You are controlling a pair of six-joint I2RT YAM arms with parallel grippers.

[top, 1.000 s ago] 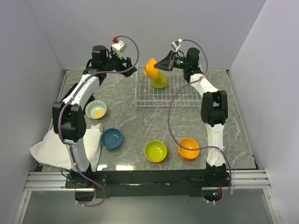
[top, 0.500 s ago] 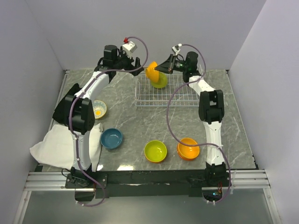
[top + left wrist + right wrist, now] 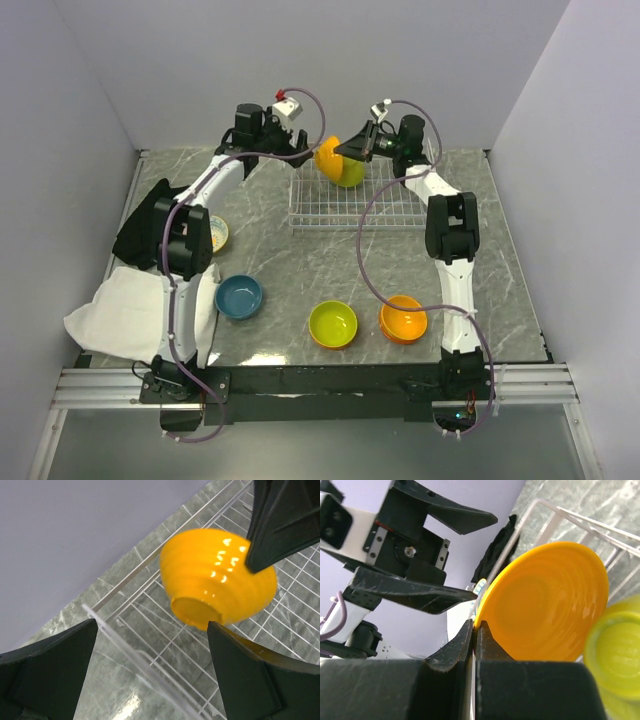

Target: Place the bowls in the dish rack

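Observation:
My right gripper lowers the orange bowl a little and shifts it toward the lime green bowl in the rack (image 3: 618, 652) next.
My right gripper (image 3: 352, 148) is shut on the rim of an orange bowl (image 3: 329, 157), holding it on edge above the back left of the dish rack (image 3: 400, 205). The right wrist view shows the pinched rim (image 3: 476, 625) and the orange bowl (image 3: 545, 605), with a lime green bowl (image 3: 615, 650) just behind it in the rack. My left gripper (image 3: 306, 150) is open and sits just left of the held bowl. In the left wrist view the orange bowl (image 3: 220, 585) hangs beyond the wide jaws (image 3: 152, 630), apart from them, over the rack wires (image 3: 165, 645).
On the table lie a white patterned bowl (image 3: 217, 233) partly hidden by the left arm, a teal bowl (image 3: 239, 296), a lime green bowl (image 3: 333, 323) and an orange bowl (image 3: 404, 318). A white cloth (image 3: 110, 315) lies at the near left.
The left arm has swung right toward the rack, bringing its open gripper beside the held orange bowl. The right gripper has kept its grip, with the bowl shifted slightly.

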